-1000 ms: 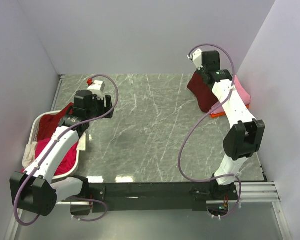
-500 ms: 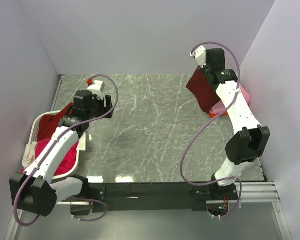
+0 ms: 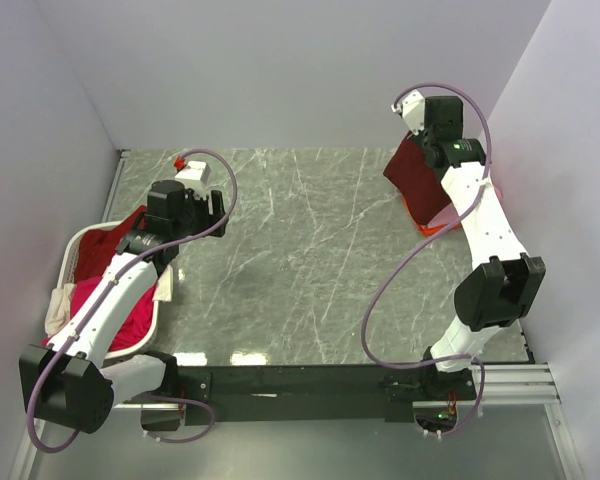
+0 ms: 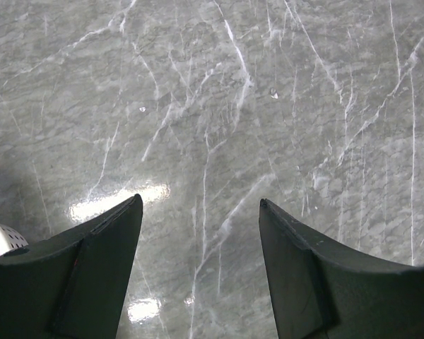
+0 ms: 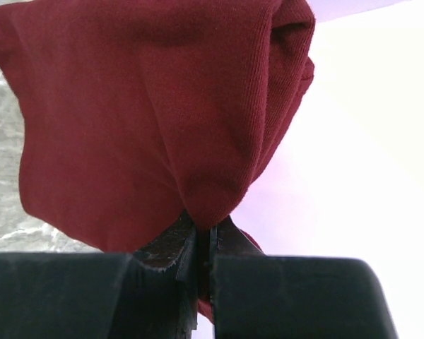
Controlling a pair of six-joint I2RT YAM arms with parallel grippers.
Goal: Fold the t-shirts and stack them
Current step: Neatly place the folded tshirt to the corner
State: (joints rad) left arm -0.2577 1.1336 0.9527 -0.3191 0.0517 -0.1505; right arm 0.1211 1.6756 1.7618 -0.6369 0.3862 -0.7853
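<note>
My right gripper lowers to its right in the top view next and releases the off-center maroon shirt there, since the pink shirt lies below that way.
My right gripper (image 5: pixel 203 244) is shut on a bunched fold of the dark maroon t-shirt (image 5: pixel 162 127). In the top view that maroon shirt (image 3: pixel 416 180) hangs from the right gripper (image 3: pixel 427 150) at the far right of the table. An orange shirt edge (image 3: pixel 432 229) shows under it. My left gripper (image 4: pixel 200 205) is open over bare marble, with nothing between its fingers. In the top view the left gripper (image 3: pixel 208 205) hovers just right of the basket. A magenta shirt (image 3: pixel 130 322), a dark red one (image 3: pixel 105 250) and a cream one (image 3: pixel 60 305) lie in that basket.
The white plastic basket (image 3: pixel 77 243) stands at the table's left edge, and its corner (image 4: pixel 0 239) shows in the left wrist view. Pale walls close in the table on the left, back and right. The marble table (image 3: pixel 300 250) spreads between the two arms.
My right arm has swung toward the back right corner, carrying the maroon shirt with it; the pink shirt is now partly covered. The left arm has not moved.
</note>
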